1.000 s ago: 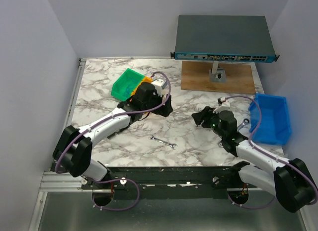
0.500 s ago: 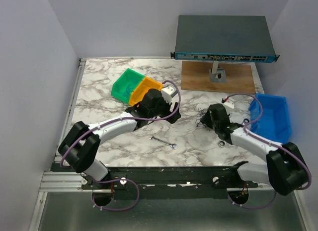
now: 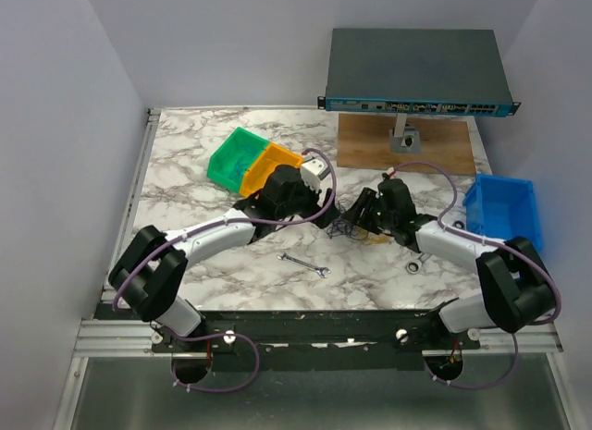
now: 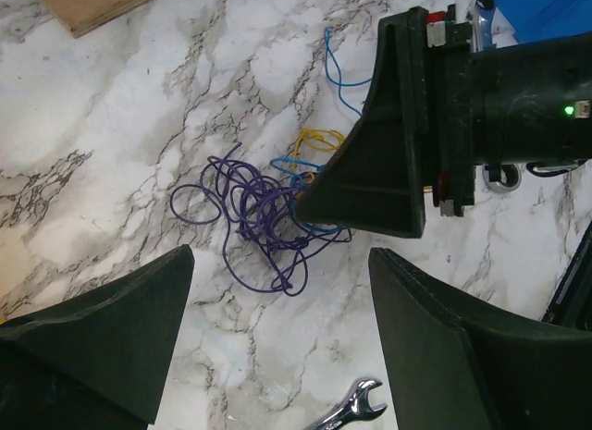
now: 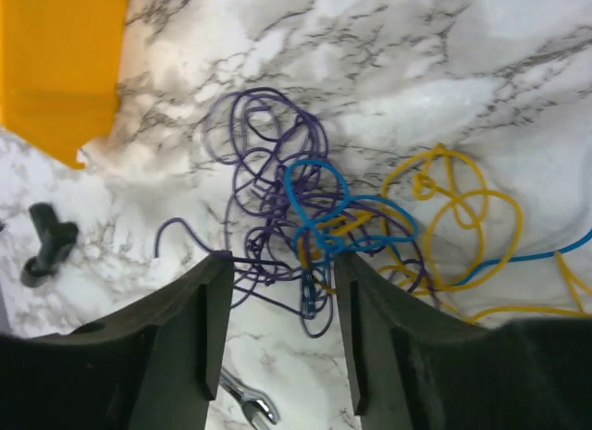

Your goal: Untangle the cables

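Observation:
Next, my left gripper comes down toward the tangle, to the purple loops at its edge [image 3: 335, 232] [image 4: 281, 278] facing the small wrench.
The cables are a small tangle of thin purple [image 5: 268, 171], blue [image 5: 324, 208] and yellow [image 5: 462, 217] wires lying on the marble table; they show as a dark bunch in the top view [image 3: 347, 228]. My right gripper [image 5: 282, 259] is open, low over the table, and its fingers straddle the near edge of the tangle; a purple strand touches one fingertip [image 5: 220, 264]. My left gripper [image 4: 282, 254] is open and empty, hovering just short of the purple loops [image 4: 259, 213], facing the right gripper [image 4: 370, 171]. In the top view both grippers, left [image 3: 324, 213] and right [image 3: 356, 213], meet at the bunch.
A green bin [image 3: 236, 153] and an orange bin [image 3: 273, 160] sit behind the left arm, a blue bin [image 3: 504, 217] at the right. A network switch [image 3: 416, 69] stands above a wooden board [image 3: 407, 145]. A small wrench [image 3: 303, 264] lies in front; another [image 3: 416, 262] lies by the right arm.
My right gripper has swung left onto the cable bunch, which now lies further left. My left gripper moved right towards the bunch, then stayed nearly still.

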Controlling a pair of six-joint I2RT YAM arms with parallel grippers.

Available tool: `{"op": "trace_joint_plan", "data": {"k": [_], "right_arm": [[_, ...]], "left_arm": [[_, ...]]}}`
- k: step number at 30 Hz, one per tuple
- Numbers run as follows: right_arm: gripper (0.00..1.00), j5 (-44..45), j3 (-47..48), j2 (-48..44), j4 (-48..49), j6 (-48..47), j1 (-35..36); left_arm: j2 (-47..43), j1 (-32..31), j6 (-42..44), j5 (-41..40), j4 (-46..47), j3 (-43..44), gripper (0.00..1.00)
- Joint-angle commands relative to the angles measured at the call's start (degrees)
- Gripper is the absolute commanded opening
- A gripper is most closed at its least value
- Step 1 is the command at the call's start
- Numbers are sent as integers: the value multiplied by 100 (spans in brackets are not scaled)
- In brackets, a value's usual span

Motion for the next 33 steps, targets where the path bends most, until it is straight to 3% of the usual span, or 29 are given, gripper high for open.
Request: {"op": "trace_joint_plan", "data": {"k": [1,3,14,22,25,33], "right_arm": [[62,-265,292,-126,-52,-272,28],[66,-94,286,-211,-176,-493,28],[65,945,-193,-913,-82,-1299,28],[63,473,-851,-952,1022,-1346,28],[63,111,-906,-791,1204,-1397,28],[55,518,-739,-175,989,-1349,27]], "left_arm": [[396,-20,-75,-360,-756,526,76],[497,-11,-163,-491,-1034,653,73],[1393,-11,59,320,-2310,1559,67],[2051,-13,68,983,-2699,2041,62],[2335,-15,58,849,-2988,2306,54],[2722,-15,-22,896,-3223,2705,21]]}}
